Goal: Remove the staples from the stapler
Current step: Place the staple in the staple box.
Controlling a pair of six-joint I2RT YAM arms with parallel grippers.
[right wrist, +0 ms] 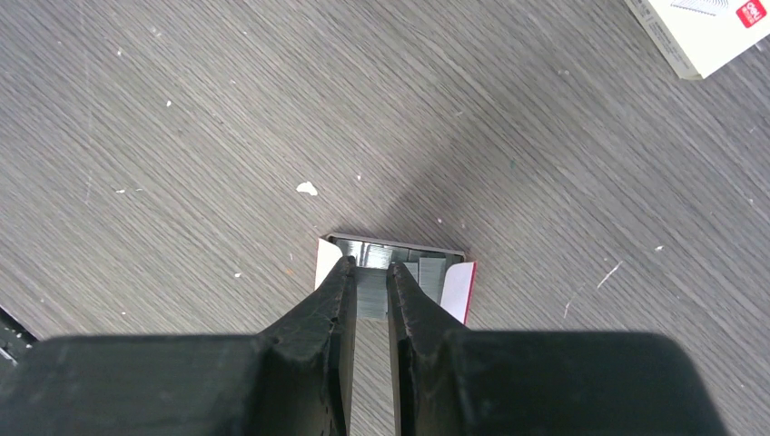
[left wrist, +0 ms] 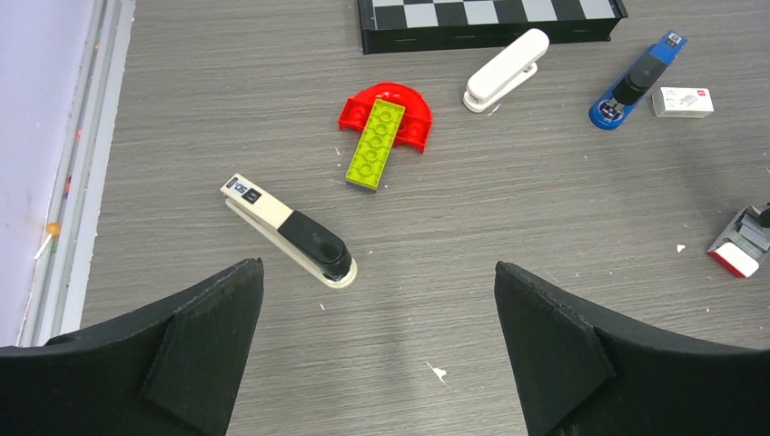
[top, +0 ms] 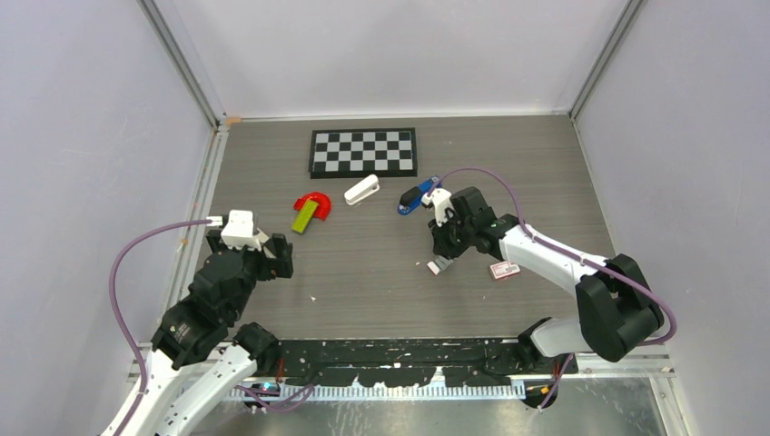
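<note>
My right gripper will next go down into the open tray [top: 439, 267] [right wrist: 395, 243] just below it and let go of the silver staple strip there, because more staple strips lie inside the tray.
The blue stapler [top: 419, 195] lies open on the table left of my right arm; it also shows in the left wrist view [left wrist: 637, 80]. My right gripper [right wrist: 370, 268] points down into a small open red-and-white tray [right wrist: 395, 243] and is shut on a silver strip of staples [right wrist: 370, 292]. More staple strips [right wrist: 432, 271] lie in the tray beside it. In the top view the right gripper [top: 444, 258] stands over this tray [top: 439, 267], nearer than the stapler. My left gripper [left wrist: 379, 272] is open and empty above bare table at the left [top: 275, 257].
A cream-and-black stapler [left wrist: 291, 232] lies just ahead of my left fingers. A white stapler [top: 361, 191], a red arch brick [top: 318, 201] with a lime brick [top: 305, 215], and a checkerboard [top: 363, 152] lie farther back. A small white box [left wrist: 683, 102] lies beside the blue stapler; another [top: 504, 270] lies right of the tray.
</note>
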